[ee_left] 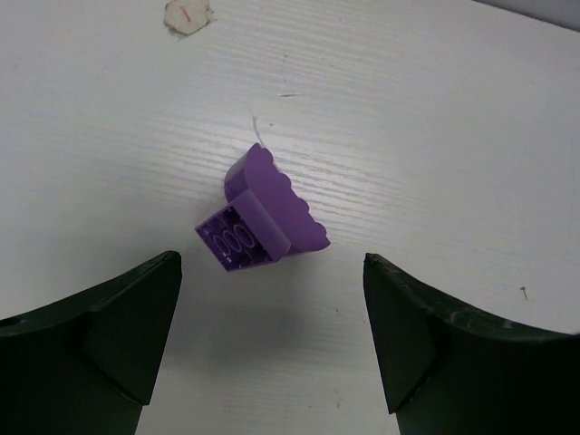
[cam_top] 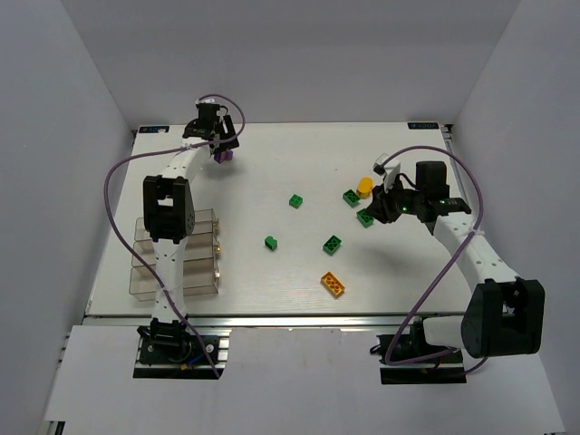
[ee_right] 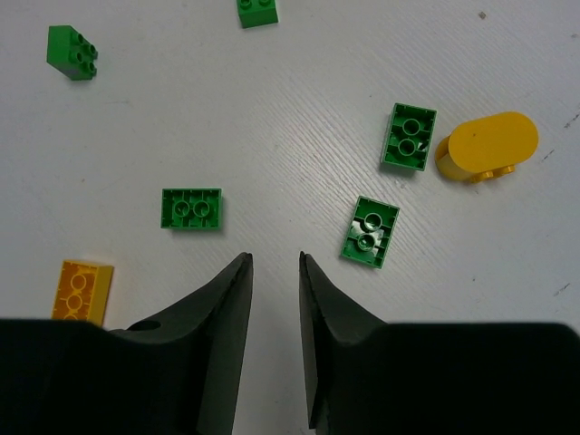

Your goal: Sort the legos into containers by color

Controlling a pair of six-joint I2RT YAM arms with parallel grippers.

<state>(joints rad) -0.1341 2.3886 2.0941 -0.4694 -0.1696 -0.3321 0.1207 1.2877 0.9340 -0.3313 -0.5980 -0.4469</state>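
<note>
The purple lego's narrow hollow end (cam_top: pixel 218 159) (ee_left: pixel 243 234) is slanted to my open fingers. My left gripper should turn next, then come down with its fingers on either side of that end of the lego and close.
A purple lego (ee_left: pixel 263 217) (cam_top: pixel 223 156) lies tipped on the white table at the far left. My left gripper (ee_left: pixel 272 272) (cam_top: pixel 217 143) hangs open just over it, one finger either side, not touching it. Several green legos (cam_top: pixel 333 244) (ee_right: pixel 191 208) are scattered mid-table, two (ee_right: pixel 371 232) (ee_right: pixel 409 136) close to my right gripper (ee_right: pixel 274 258) (cam_top: pixel 386 207). Its jaws stand a narrow gap apart with only bare table between them. A rounded yellow block (ee_right: pixel 485 148) (cam_top: pixel 364 188) and a flat orange-yellow brick (cam_top: pixel 333 284) (ee_right: pixel 82 292) also lie loose. The clear containers (cam_top: pixel 204 272) stand at the near left, partly behind the left arm.
White walls close in the table on the left, back and right. A purple cable (cam_top: pixel 113 195) loops out from each arm. A small round sticker (ee_left: pixel 188 14) sits on the table beyond the purple lego.
</note>
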